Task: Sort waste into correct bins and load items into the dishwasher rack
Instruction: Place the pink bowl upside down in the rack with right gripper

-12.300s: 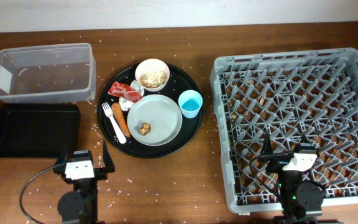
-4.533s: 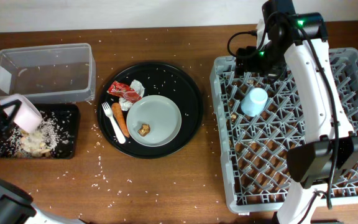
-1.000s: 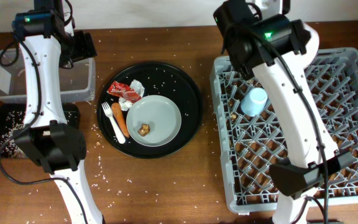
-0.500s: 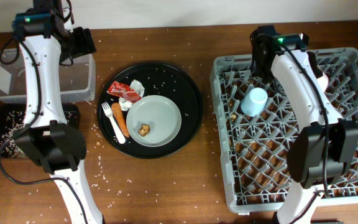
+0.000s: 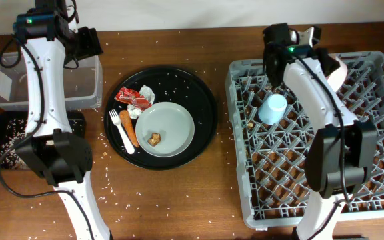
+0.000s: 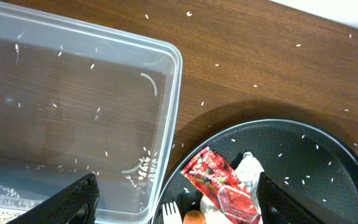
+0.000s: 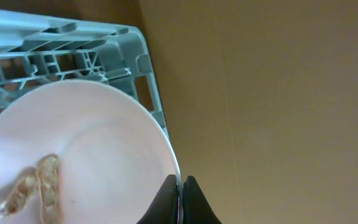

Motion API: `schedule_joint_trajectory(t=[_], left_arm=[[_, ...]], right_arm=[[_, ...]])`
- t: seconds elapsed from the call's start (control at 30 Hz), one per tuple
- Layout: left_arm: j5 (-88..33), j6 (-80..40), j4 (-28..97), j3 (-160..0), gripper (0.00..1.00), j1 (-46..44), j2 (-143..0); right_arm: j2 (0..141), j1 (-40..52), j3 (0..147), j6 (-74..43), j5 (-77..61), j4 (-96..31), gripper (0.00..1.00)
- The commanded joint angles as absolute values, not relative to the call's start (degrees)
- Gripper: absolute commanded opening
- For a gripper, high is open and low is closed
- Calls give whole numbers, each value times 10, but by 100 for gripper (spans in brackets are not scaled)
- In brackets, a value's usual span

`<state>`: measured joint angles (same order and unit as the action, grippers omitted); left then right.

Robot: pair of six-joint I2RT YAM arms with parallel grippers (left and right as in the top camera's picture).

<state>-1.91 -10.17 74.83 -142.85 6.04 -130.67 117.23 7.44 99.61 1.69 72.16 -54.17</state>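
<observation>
I need to move my right gripper to the left in the overhead view and down next, and let go of the bowl on the rack next to the light blue cup, where slots are empty.
My right gripper is shut on the rim of the small white bowl, which has food stuck inside. It holds the bowl tilted over the back of the grey dishwasher rack. The light blue cup sits upside down in the rack. My left gripper hangs open and empty above the edge of the clear tub. Below it lie the red wrapper, white napkin, fork and carrot piece. The plate carries a brown scrap.
The round black tray holds the plate and waste between the tub and the rack. The shallow black tray, with rice in it, lies in front of the tub. Rice grains are scattered over the wooden table.
The right arm has reached forward and up to the rack's back edge and turned its wrist, the bowl now in its jaws. The left arm has reached forward to the tub.
</observation>
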Motion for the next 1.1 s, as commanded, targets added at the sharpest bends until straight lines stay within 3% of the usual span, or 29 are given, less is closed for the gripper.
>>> schedule_joint_trajectory(t=[0.0,0.2,0.3,0.5,1.07], left_arm=[[-17,-107,741,-1434,81,63,-1303],[-17,-107,740,-1434,81,63,-1303],[-17,-107,740,-1434,81,63,-1303],[-17,-107,740,-1434,81,63,-1303],[-17,-107,742,-1434,81,63,-1303]], right_arm=[[1178,80,964,17,742,-542,4],[1178,83,930,17,767,-545,4],[1178,83,930,18,861,-545,4],[1179,119,930,28,781,-528,4],[1213,94,930,57,830,-531,4]])
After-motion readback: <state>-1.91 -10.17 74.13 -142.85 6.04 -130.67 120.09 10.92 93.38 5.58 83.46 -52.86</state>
